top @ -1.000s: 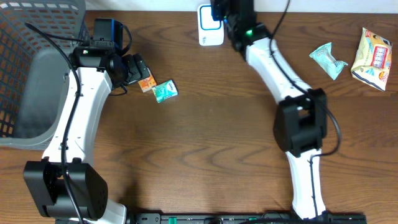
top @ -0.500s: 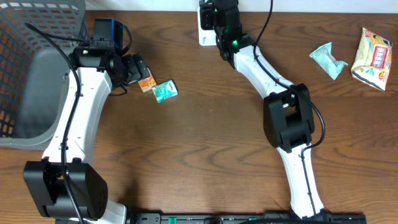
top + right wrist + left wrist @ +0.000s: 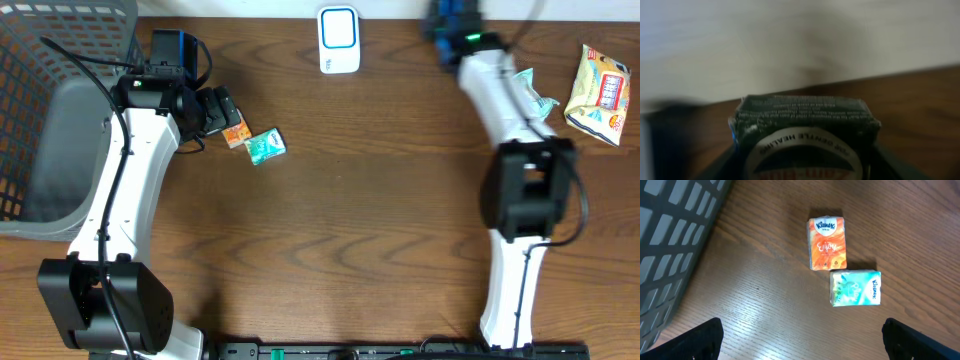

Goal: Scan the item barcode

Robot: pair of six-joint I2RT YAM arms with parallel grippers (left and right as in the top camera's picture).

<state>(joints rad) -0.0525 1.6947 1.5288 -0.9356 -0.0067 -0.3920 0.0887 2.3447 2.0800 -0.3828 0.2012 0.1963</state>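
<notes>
The item will next go with my right gripper to the right in the overhead view, then down to the gap between the snack packets, and my gripper will release it clear of the scanner (image 3: 339, 40).
The barcode scanner (image 3: 339, 40), a white block with a blue window, stands at the table's back edge. My right gripper (image 3: 452, 22) is to its right at the back edge, shut on the item, a dark green box (image 3: 805, 132) with a round white label that fills the right wrist view. My left gripper (image 3: 222, 112) hangs open over the table with nothing between its fingers (image 3: 695, 342). Just beyond it lie an orange tissue pack (image 3: 826, 243) and a teal tissue pack (image 3: 855, 288), corner to corner.
A grey mesh basket (image 3: 40, 110) fills the left side, close to my left arm. A teal snack packet (image 3: 527, 95) and a yellow one (image 3: 598, 82) lie at the back right, beside my right arm.
My right arm has swung from over the scanner to the right along the back edge, carrying the box. The left arm and tissue packs have not moved.
</notes>
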